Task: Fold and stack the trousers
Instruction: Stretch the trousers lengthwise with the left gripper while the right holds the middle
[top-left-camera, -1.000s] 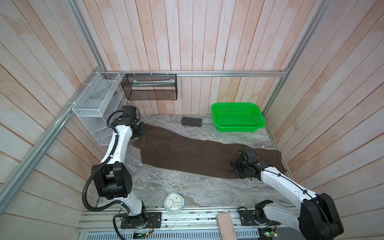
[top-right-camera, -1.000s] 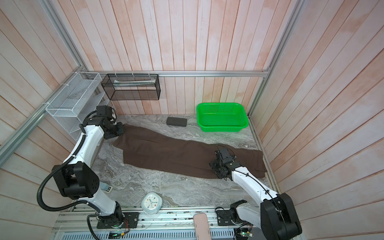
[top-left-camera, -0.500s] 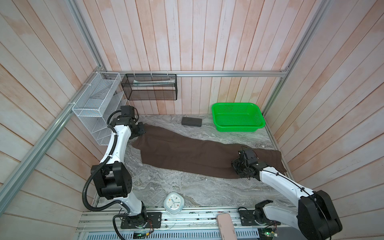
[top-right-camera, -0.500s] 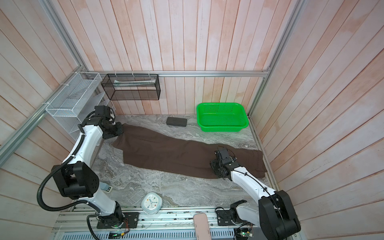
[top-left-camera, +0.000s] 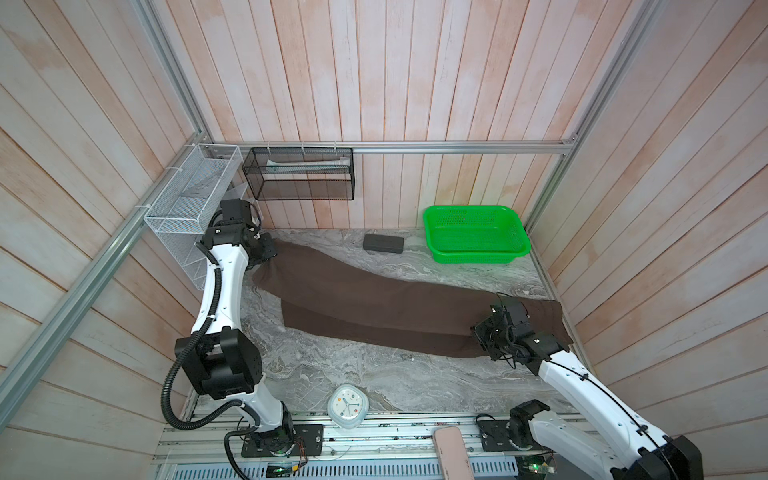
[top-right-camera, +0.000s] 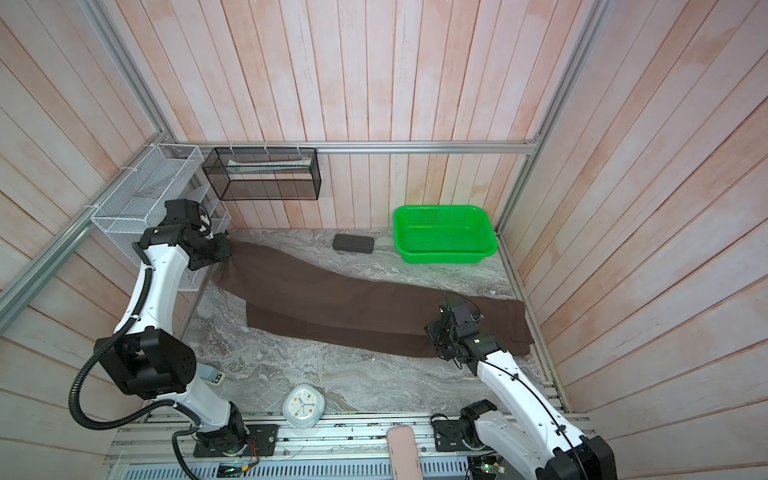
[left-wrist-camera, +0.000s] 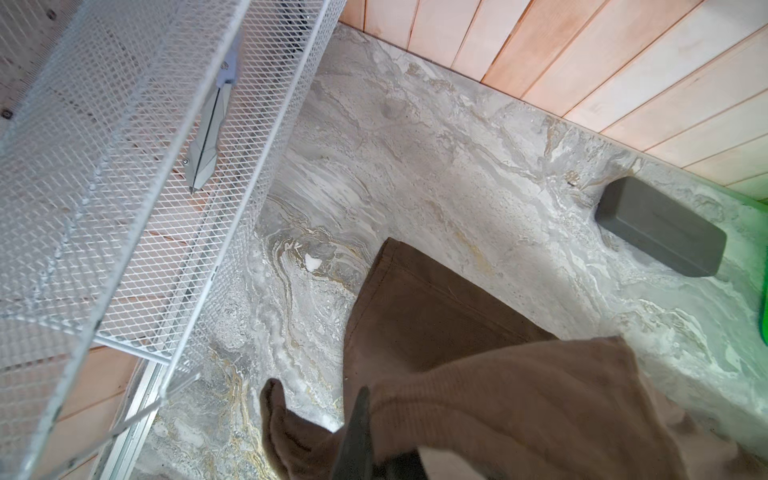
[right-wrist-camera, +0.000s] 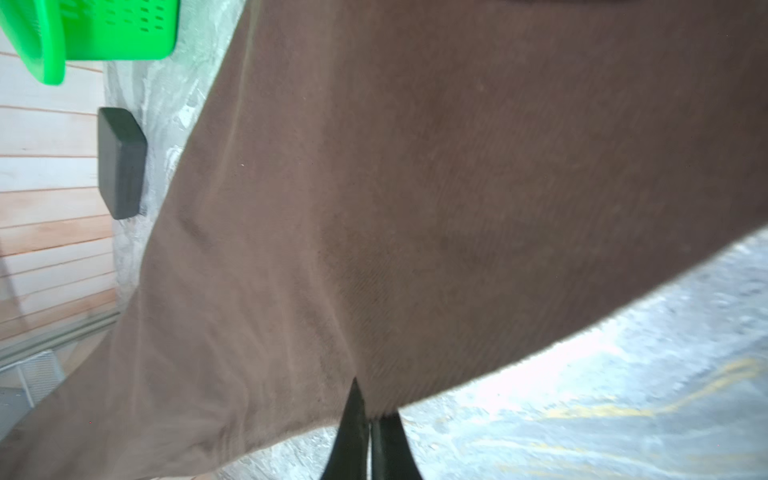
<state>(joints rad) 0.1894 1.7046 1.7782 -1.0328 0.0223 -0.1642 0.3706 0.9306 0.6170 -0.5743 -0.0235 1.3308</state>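
Note:
The lower leg's hemmed end (top-left-camera: 289, 314) (left-wrist-camera: 374, 312) lies well below my left gripper and the corner of the trousers it holds, so my left gripper will next lower that corner toward that end and release it.
The brown trousers (top-left-camera: 374, 299) (top-right-camera: 353, 299) lie stretched across the marble table from far left to near right, one leg on top of the other. My left gripper (top-left-camera: 266, 249) (top-right-camera: 222, 249) is at their far left end, shut on a lifted corner of cloth (left-wrist-camera: 498, 399) that drapes over the left gripper (left-wrist-camera: 365, 411) in the wrist view. My right gripper (top-left-camera: 484, 332) (top-right-camera: 434, 332) is at the near edge towards the right end. In the right wrist view the right gripper (right-wrist-camera: 368, 407) is shut on the trousers (right-wrist-camera: 415, 187), pinching their edge.
A green basket (top-left-camera: 473, 257) stands at the far right and a dark grey case (top-left-camera: 383, 243) lies to its left. A white mesh rack (top-left-camera: 183, 208) hangs close beside the left gripper. A black mesh basket (top-left-camera: 299, 174) hangs on the back wall. A white clock (top-left-camera: 348, 405) sits at the front edge.
My right gripper's jaws have closed on the near edge of the trousers. The left gripper keeps its hold at the far left end, and the top layer has been lifted and pulled taut, baring a strip of the lower one.

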